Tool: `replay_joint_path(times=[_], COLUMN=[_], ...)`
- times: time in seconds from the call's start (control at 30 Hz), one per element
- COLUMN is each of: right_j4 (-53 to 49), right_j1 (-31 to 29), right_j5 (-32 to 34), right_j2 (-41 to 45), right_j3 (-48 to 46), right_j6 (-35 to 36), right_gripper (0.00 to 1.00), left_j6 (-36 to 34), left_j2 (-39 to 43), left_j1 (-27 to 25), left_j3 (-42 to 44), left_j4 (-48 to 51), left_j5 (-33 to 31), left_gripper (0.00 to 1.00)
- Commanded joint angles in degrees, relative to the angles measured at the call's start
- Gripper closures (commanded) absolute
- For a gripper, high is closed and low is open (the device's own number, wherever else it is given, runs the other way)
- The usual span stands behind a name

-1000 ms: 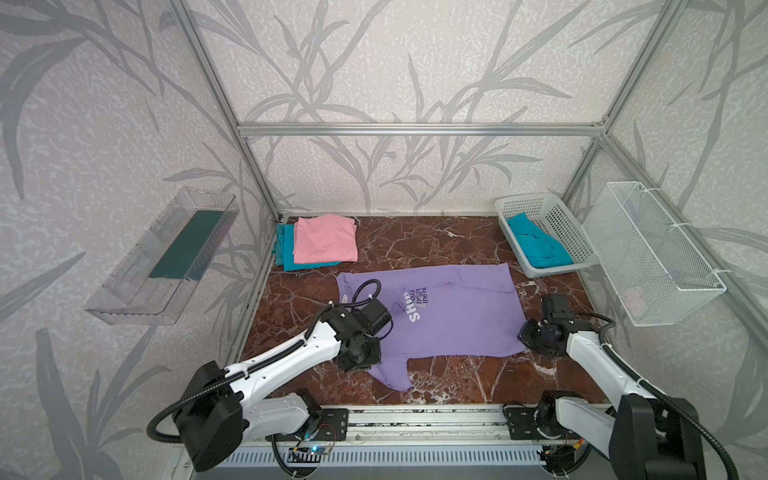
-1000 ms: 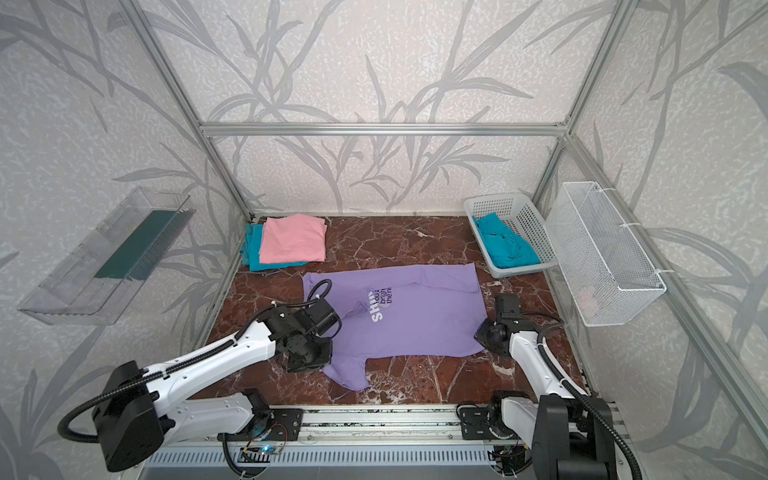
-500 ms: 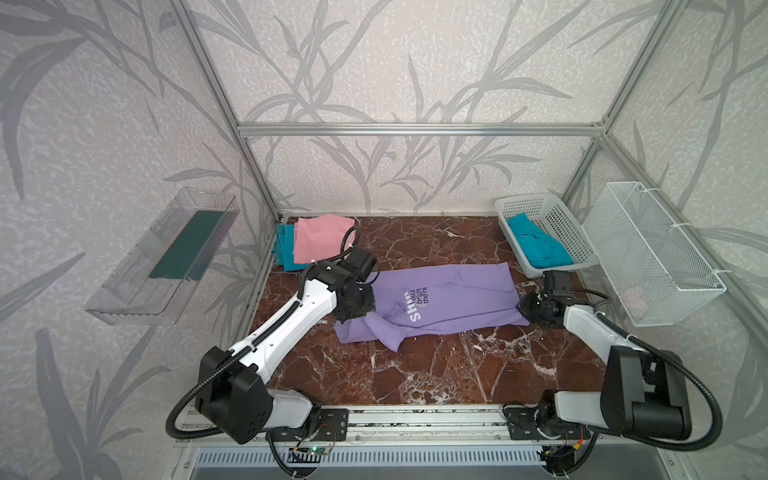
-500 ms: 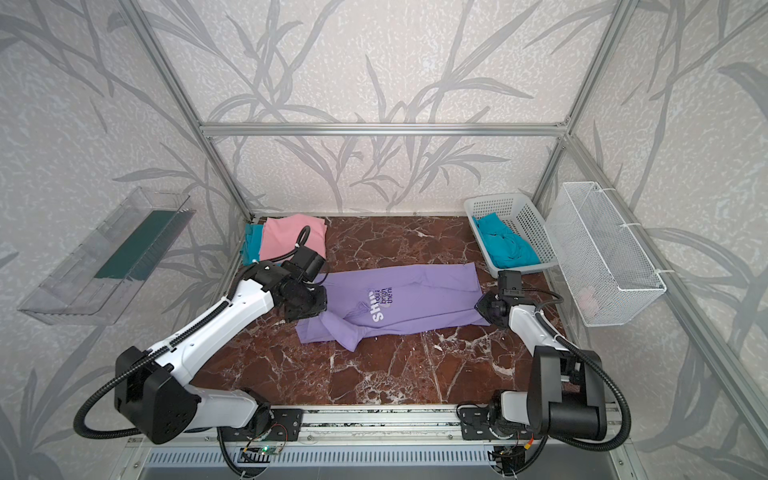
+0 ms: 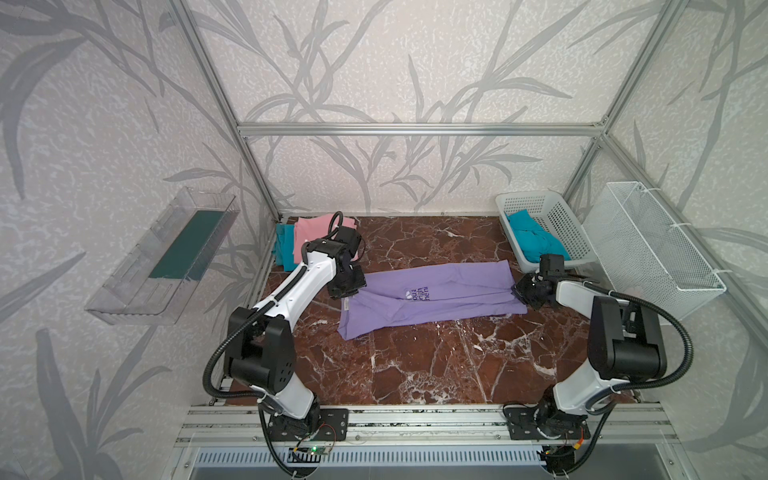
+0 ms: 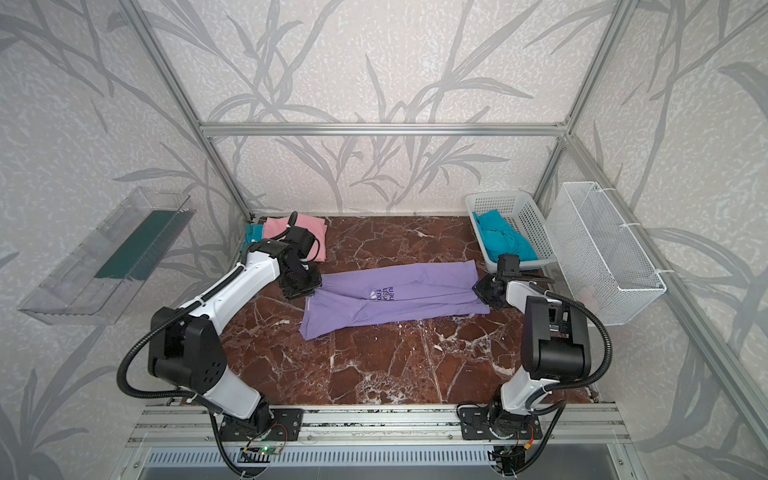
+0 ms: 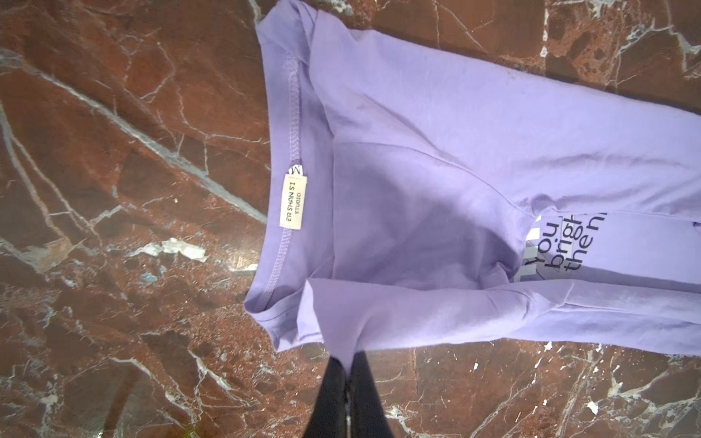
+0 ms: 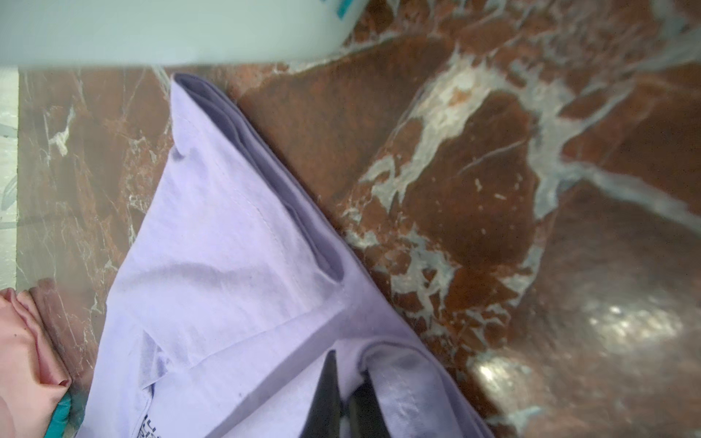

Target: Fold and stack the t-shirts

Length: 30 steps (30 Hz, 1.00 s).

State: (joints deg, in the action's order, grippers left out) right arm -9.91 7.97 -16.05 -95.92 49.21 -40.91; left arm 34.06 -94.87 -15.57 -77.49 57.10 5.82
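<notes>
The collar end's pinched edge stands raised, so my left gripper will lower toward the shaded panel below it, beside the neck label, and release that end.
The lavender t-shirt [image 5: 436, 291] [image 6: 399, 295] lies across the middle of the marble floor, folded into a long narrow band with its dark print facing up. My left gripper [image 5: 351, 286] [image 7: 347, 364] is shut on the collar end, beside the neck label [image 7: 293, 201]. At the opposite end, my right gripper [image 5: 521, 291] [image 8: 345, 379] is shut on a bunched fold of the hem. A folded pink t-shirt [image 5: 316, 232] rests on a teal t-shirt [image 5: 284, 245] at the back left. Another teal t-shirt [image 5: 534, 237] lies crumpled in the white basket [image 5: 536, 199].
A white wire basket [image 5: 656, 249] hangs on the right wall close to my right arm. A clear plastic shelf [image 5: 166, 257] with a green insert is fixed to the left wall. Aluminium frame posts stand at the back corners.
Both grippers have carried the near edge of the lavender shirt up and towards the back, folding it over itself. The wide spread shirt is now a narrow band.
</notes>
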Motion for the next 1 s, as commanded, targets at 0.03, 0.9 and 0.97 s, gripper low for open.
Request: replay_joint_path(times=[0.03,0.9,0.97], right_j4=[1.83,-8.4,-8.48], right_j1=[0.18,-11.07,-13.7], right_j5=[-1.78,12.09,12.78], right_j2=[-1.29,15.76,15.18], right_j3=[2.77,2.09,1.29], right_j6=[-0.34,12.08,13.72], right_gripper=[1.0,0.94,1.0], left_j6=[-0.77,2.08,3.67], left_j2=[-3.22,-2.85,-2.25], left_j1=[0.25,-1.66,-3.36], left_j3=[-1.81,0.83,5.02], left_j4=[1.82,4.94,2.93], left_j5=[2.97,-2.87,-2.48], left_gripper=[1.0,0.66,0.66])
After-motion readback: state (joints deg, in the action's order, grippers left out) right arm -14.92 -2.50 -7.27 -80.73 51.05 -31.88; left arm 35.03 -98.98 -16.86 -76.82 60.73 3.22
